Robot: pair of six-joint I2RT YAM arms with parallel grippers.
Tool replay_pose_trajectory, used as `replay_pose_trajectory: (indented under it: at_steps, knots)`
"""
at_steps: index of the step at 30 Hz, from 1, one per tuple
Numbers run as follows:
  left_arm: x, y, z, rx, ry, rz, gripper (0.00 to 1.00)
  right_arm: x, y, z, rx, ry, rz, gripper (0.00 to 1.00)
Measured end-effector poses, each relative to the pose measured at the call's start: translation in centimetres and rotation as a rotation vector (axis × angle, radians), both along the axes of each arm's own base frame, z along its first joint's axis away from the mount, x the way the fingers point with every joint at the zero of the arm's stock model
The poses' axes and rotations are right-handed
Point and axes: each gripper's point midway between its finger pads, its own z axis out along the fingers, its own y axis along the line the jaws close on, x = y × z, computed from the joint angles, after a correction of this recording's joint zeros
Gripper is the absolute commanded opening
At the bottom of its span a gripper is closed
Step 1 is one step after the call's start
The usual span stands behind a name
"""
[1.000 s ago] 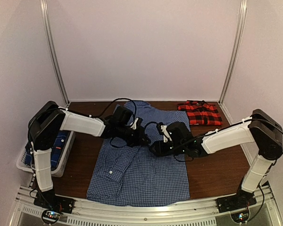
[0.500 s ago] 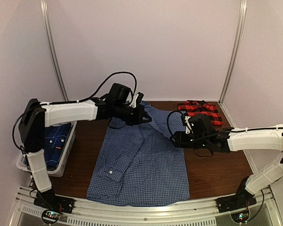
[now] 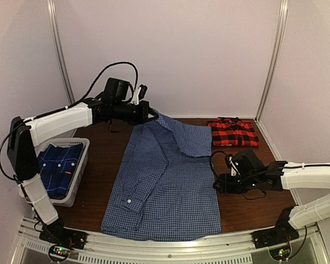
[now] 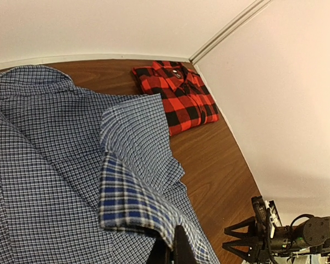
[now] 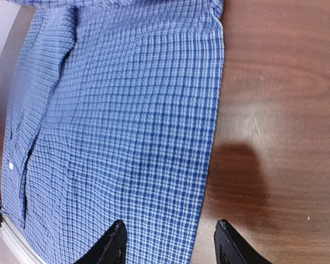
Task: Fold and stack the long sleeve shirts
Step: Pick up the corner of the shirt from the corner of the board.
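My right gripper moves back and down along the shirt's edge to the shirt's near corner next. Its open fingers straddle that edge short of the shirt's hem.
The blue-and-white gingham shirt lies spread on the table, its right sleeve folded across the top. My left gripper is shut on cloth at the shirt's far left corner and holds it raised; in the left wrist view the cloth drapes over the closed fingertips. My right gripper is open and empty, low over the shirt's right edge; its fingers straddle that edge. The red-and-black plaid shirt lies folded at the back right and also shows in the left wrist view.
A white basket at the left table edge holds the darker blue plaid shirt. Bare brown tabletop lies to the right of the gingham shirt. Pale walls close in the back and both sides.
My left arm has risen and swung back-left, pulling the shirt's top cloth with it. My right arm has drawn back right and down to the shirt's right edge.
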Motion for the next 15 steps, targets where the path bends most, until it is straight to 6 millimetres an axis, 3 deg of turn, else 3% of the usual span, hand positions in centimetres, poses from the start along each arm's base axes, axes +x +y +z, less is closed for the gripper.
replay_pose_trajectory:
  at_steps: [7,15]
  knots:
    - [1.3,2.4,0.9,0.008,-0.026,0.036,0.0,-4.7,-0.8,-3.5,-0.018,0.165,0.039,0.5]
    - [1.6,3.0,0.8,0.014,-0.029,0.039,0.0,-9.2,0.4,-3.8,-0.005,0.261,0.098,0.41]
